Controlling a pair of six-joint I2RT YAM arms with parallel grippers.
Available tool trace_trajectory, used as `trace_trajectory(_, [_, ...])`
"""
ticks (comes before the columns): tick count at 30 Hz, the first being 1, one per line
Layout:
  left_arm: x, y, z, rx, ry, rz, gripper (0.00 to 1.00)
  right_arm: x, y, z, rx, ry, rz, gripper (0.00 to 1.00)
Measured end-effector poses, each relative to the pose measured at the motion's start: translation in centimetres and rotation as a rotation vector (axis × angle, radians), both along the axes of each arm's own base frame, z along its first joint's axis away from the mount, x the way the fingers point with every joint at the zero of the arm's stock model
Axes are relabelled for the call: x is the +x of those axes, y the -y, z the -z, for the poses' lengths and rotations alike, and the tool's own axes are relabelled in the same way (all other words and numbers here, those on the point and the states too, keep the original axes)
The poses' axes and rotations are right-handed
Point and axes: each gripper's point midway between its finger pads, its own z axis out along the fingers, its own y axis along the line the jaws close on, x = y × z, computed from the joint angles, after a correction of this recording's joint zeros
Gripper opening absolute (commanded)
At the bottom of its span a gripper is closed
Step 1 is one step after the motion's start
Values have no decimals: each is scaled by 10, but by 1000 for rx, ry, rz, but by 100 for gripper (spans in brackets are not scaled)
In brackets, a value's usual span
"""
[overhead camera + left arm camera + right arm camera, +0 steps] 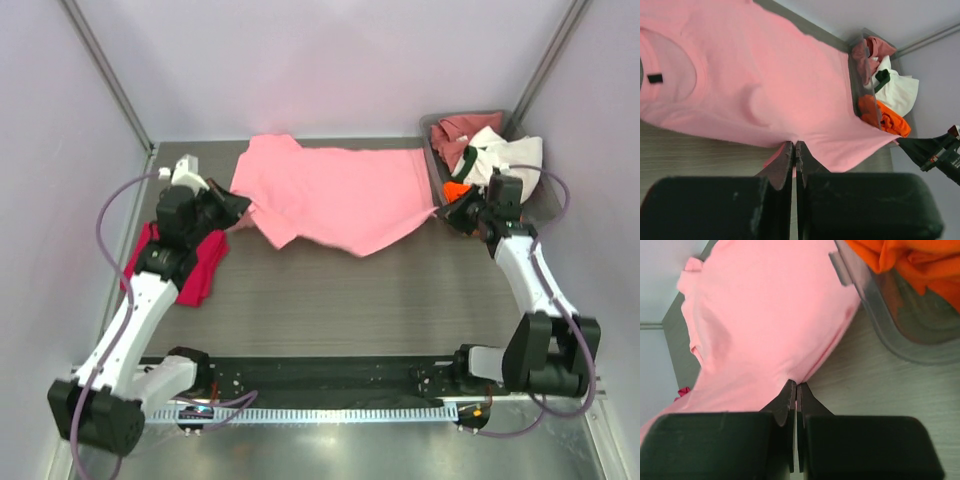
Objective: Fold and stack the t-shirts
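Observation:
My right gripper moves back and down to the t-shirt's right end by the bin's near corner [444, 249] [875, 395] next, releasing the t-shirt's held corner there, because it still hangs lifted.
A light pink t-shirt [335, 190] lies spread across the back of the table, also in the left wrist view [755, 85] and the right wrist view [760, 325]. My left gripper [238, 207] is shut on its left edge [794, 145]. My right gripper [450, 213] is shut on its right corner [796, 384]. A magenta-red t-shirt [195, 265] lies folded under the left arm. An orange t-shirt [456, 189], a white one with dark trim [505, 155] and a dusty rose one [458, 130] lie in the bin.
A grey bin [437, 160] stands at the back right, beside the right gripper; its wall shows in the right wrist view [890, 335]. Walls close in the table on three sides. The arms' bases sit on a black rail [330, 380] at the near edge.

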Motion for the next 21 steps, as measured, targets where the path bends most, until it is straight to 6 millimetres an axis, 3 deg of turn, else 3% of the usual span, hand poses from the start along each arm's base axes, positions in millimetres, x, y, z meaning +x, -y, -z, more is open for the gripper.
trace_trajectory(5, [-45, -17, 22, 11, 11, -39, 0, -44, -2, -1, -44, 59, -8, 1])
trace_trajectory(10, [-90, -26, 55, -4, -71, -48, 0, -91, 3, 8, -105, 60, 21, 1])
trace_trajectory(15, [-116, -31, 85, 4, -159, -52, 0, -132, 4, 15, -127, 48, 68, 1])
trace_trajectory(21, [-119, -34, 105, 35, -246, -65, 0, -147, 12, 16, -116, 21, 162, 1])
